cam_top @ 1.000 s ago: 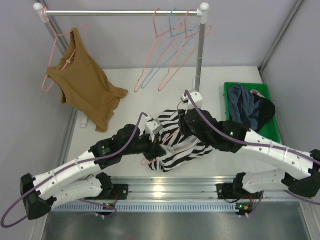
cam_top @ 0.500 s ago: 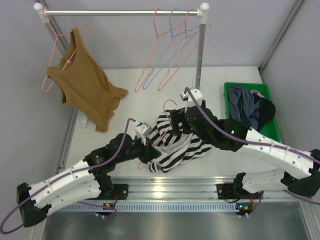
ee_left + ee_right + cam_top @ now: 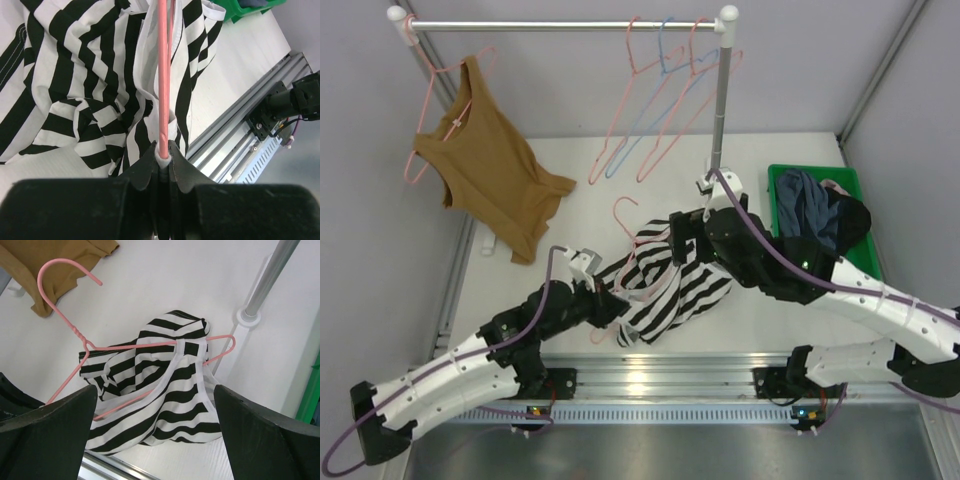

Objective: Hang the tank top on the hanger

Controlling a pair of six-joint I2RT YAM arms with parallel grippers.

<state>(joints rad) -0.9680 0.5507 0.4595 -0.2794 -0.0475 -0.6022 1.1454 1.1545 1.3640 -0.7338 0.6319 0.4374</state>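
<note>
I will lift the threaded hanger up and outward with my left gripper to the bare bar (image 3: 457,27) next to the brown tank top, hook it on and let go.
The striped tank top (image 3: 670,290) is bunched over the pink hanger (image 3: 623,212) in mid-table, with the hook pointing toward the far left. In the right wrist view the hanger (image 3: 64,269) threads through the tank top (image 3: 175,395), and one end pokes out on the right. My left gripper (image 3: 604,302) is shut on the hanger's near corner, with white hem pinched alongside the wire (image 3: 163,75) at the left gripper (image 3: 164,154). My right gripper (image 3: 678,246) hovers open above the tank top (image 3: 70,75), its fingers (image 3: 50,425) wide apart around nothing.
A clothes rack (image 3: 560,25) spans the back, carrying a brown tank top (image 3: 490,175) on a pink hanger and spare pink and blue hangers (image 3: 660,100). Its post (image 3: 720,100) stands just behind my right arm. A green bin (image 3: 780,185) of dark clothes sits on the right.
My right gripper has opened, let go of the striped fabric and risen a little. The left arm has pulled the hanger and top leftward and nearer, uncovering the hook.
</note>
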